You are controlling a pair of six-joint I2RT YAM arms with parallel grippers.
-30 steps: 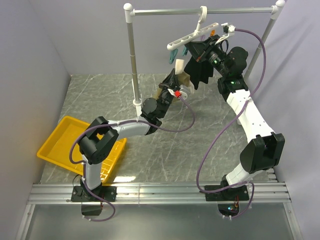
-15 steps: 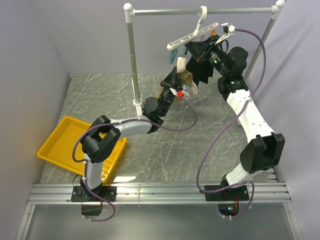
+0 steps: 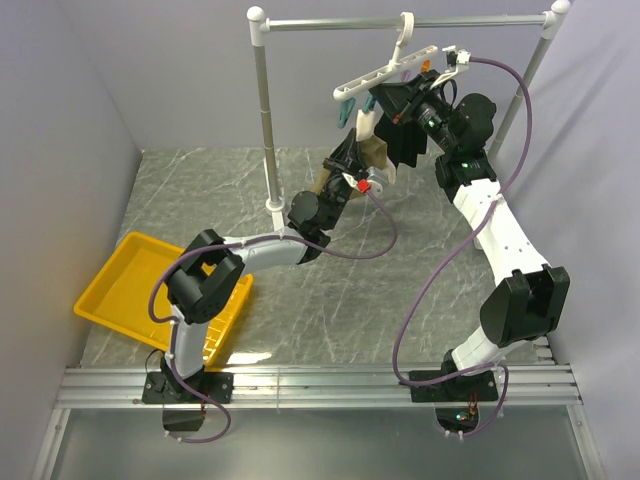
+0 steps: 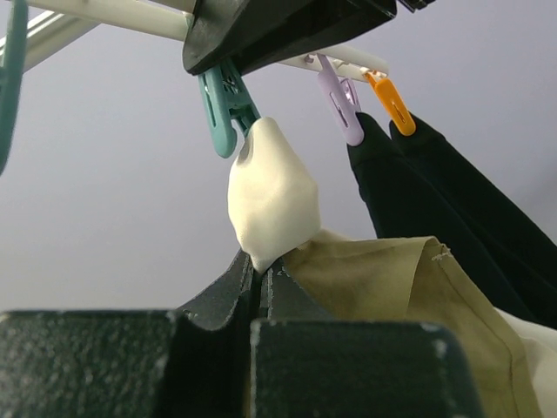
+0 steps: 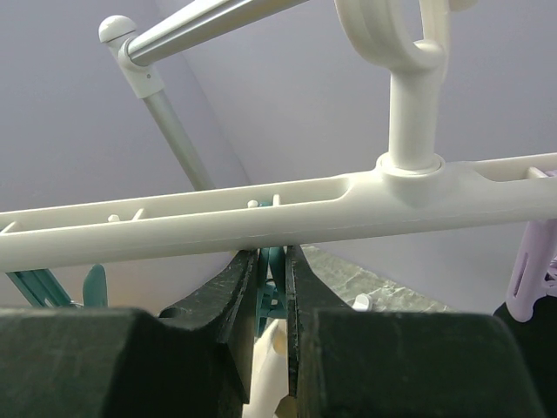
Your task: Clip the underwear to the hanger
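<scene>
The cloth goes between the fingers of the squeezed teal clip next as my left gripper moves outward, then releases, since the underwear's cream corner reaches only the clip's tip.
The white hanger [image 3: 385, 72] hangs by its hook from the silver rail; its bar also shows in the right wrist view [image 5: 261, 218]. My left gripper [image 4: 259, 272] is shut on the tan underwear [image 4: 383, 287], holding its cream corner [image 4: 268, 196] up against the tip of a teal clip [image 4: 224, 109]. My right gripper [image 5: 270, 266] is shut on that teal clip [image 5: 272, 279] just under the bar, squeezing its upper end. In the top view the underwear [image 3: 372, 152] sits just below the hanger's lower end, between both grippers.
A black garment [image 4: 452, 200] hangs from the purple clip [image 4: 341, 103] and orange clip [image 4: 390, 103]. The silver rail [image 3: 400, 22] stands on a post [image 3: 266, 120]. A yellow tray [image 3: 130, 285] lies at the left front.
My left gripper has risen with the underwear, bringing its cream corner up to the teal clip. The right arm has stayed on the clip.
</scene>
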